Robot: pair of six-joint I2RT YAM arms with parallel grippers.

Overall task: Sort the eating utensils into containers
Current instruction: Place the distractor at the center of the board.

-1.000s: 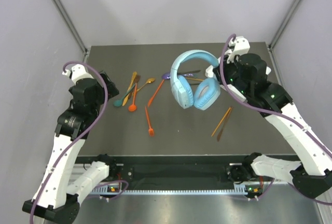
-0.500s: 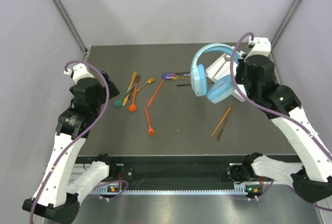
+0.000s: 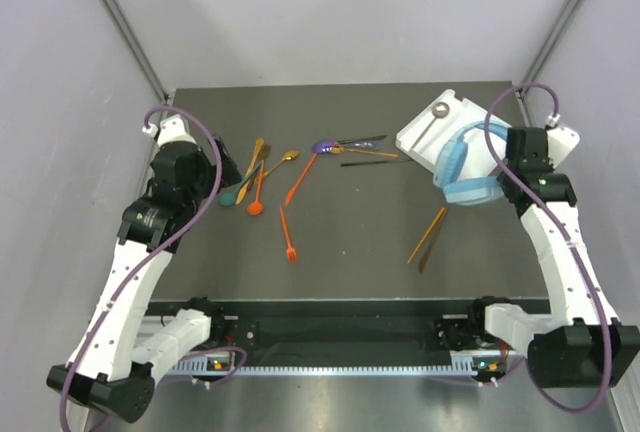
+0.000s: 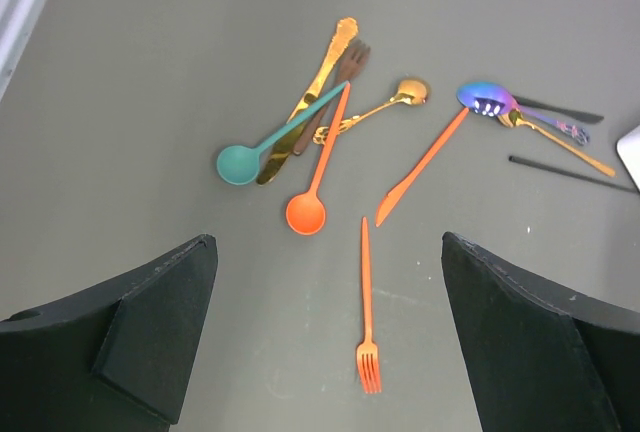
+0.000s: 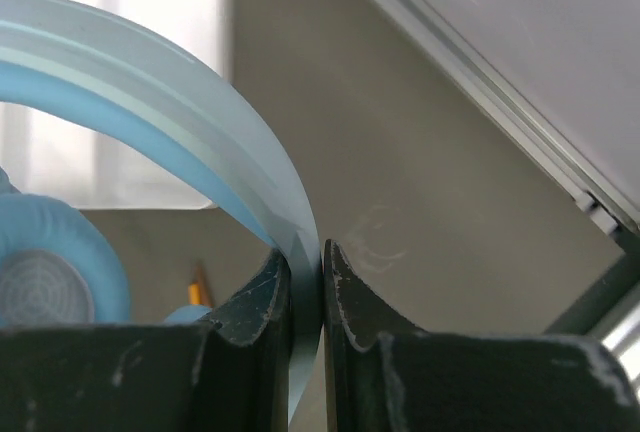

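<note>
The headphones (image 3: 465, 167) are in my right gripper, and next I will bring them back and down onto the empty table beside the white tray's near corner.
Several utensils lie loose on the dark table: a teal spoon (image 4: 240, 164), an orange spoon (image 4: 305, 214), an orange fork (image 4: 367, 352), an orange knife (image 4: 420, 167), gold pieces (image 4: 320, 62), a purple spoon (image 4: 482, 97) and a black stick (image 4: 570, 174). One orange and one brown stick (image 3: 428, 237) lie at the right. The white tray (image 3: 422, 134) sits at the back right, partly covered by the light-blue headphones (image 3: 465, 167). My right gripper (image 5: 305, 262) is shut on the headphones' band (image 5: 200, 132) and holds them up. My left gripper (image 4: 328, 252) is open and empty above the orange fork.
A small grey spoon-like piece (image 3: 433, 117) lies in the tray. Grey walls close in the table on the left, back and right; the right wall's metal rail (image 5: 500, 112) is close to my right gripper.
My right gripper has carried the headphones from the table's middle to the right, uncovering the white tray. My left arm has shifted slightly toward the utensils.
</note>
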